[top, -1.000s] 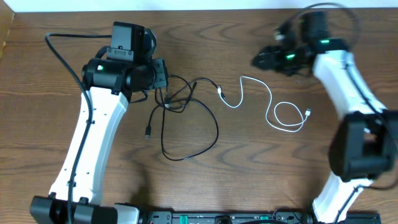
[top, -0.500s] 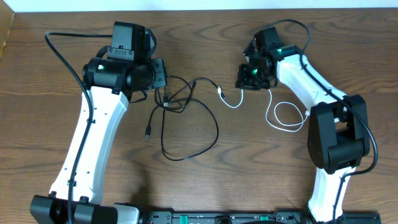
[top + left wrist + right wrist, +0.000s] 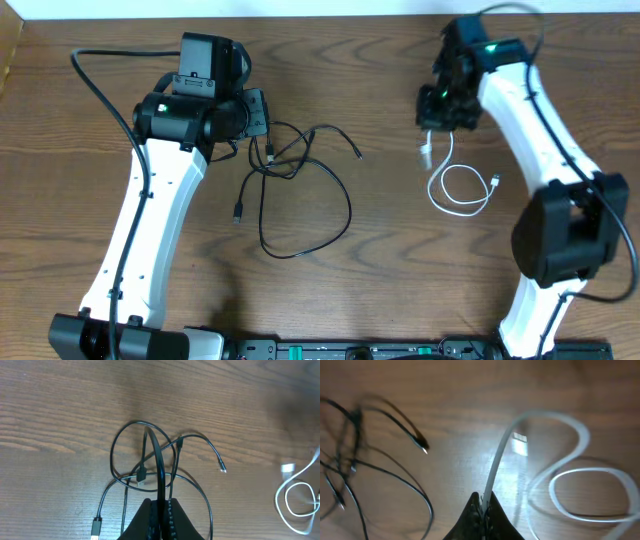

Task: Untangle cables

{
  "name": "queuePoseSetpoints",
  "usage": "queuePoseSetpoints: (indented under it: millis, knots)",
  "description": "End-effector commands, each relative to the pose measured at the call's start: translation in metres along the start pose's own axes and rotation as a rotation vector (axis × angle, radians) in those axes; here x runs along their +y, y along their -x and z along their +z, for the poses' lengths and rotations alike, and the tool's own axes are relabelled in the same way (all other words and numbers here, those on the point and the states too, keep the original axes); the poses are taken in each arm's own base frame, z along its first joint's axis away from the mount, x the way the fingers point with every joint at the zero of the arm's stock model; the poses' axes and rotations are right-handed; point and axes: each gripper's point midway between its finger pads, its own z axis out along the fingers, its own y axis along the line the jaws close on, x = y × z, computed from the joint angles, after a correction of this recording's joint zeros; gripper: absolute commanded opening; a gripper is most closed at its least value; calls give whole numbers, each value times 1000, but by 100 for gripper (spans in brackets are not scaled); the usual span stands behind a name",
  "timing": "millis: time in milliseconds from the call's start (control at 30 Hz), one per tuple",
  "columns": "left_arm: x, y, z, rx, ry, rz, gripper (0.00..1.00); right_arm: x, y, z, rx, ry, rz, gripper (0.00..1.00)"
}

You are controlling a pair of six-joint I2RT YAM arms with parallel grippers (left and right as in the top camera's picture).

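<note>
Next I need to carry the white cable point(image 3: 462, 190) to the bare wood to the right of my right gripper in the overhead view and release it beyond the tangle.
A tangle of thin black cables point(image 3: 300, 175) lies left of centre, with loops crossing one another. One USB plug point(image 3: 238, 212) points toward the front, and a small plug tip point(image 3: 358, 153) points right. My left gripper point(image 3: 264, 138) is shut on a black strand point(image 3: 159, 467), which runs up from between the fingers point(image 3: 172, 517). The white cable point(image 3: 462, 190) lies coiled on the right, apart from the black ones. My right gripper point(image 3: 434, 122) is shut on the white cable point(image 3: 496, 472) near its plug end point(image 3: 520, 443). The white coil point(image 3: 590, 495) lies to the right of it.
The bare wooden table point(image 3: 400, 270) spreads around both cable groups. The left arm point(image 3: 150, 220) runs from the front left edge, and the right arm point(image 3: 545, 150) from the front right. The pale back edge point(image 3: 330, 8) of the table lies just beyond both grippers.
My right gripper swung in to the white cable's left end, shut on it and drew it right, away from the black plug tip. The left gripper kept its hold and stayed put.
</note>
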Motion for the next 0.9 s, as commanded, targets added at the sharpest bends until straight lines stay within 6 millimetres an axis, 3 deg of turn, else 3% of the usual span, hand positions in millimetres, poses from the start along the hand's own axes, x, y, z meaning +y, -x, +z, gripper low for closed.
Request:
queuePoseSetpoints:
  millis: [0,100,233,400,500,600,700,800,867]
  knots:
    - [2,1,-1,-7,12,14,8,-28,49,-62,-226,-80,33,1]
    - [2,1,-1,-7,12,14,8,-51,92,-118,-417,-95,87,1]
    - [2,1,-1,-7,12,14,7,-83,146,-220,-745,-78,144,1]
    - [2,1,-1,-8,11,14,8,-114,184,-346,-1150,-10,175,1]
    - [2,2,-1,-11,11,14,8,-130,193,-379,-1275,-9,193,1]
    - [2,2,-1,-11,11,14,7,-151,199,-396,-1354,-41,234,1]
    - [2,2,-1,-11,11,14,7,-181,208,-393,-1380,-111,292,1]
    - [2,2,-1,-11,10,14,8,-214,219,-370,-1351,-178,352,1]
    - [2,2,-1,-11,10,14,7,-239,230,-341,-1302,-200,383,1]
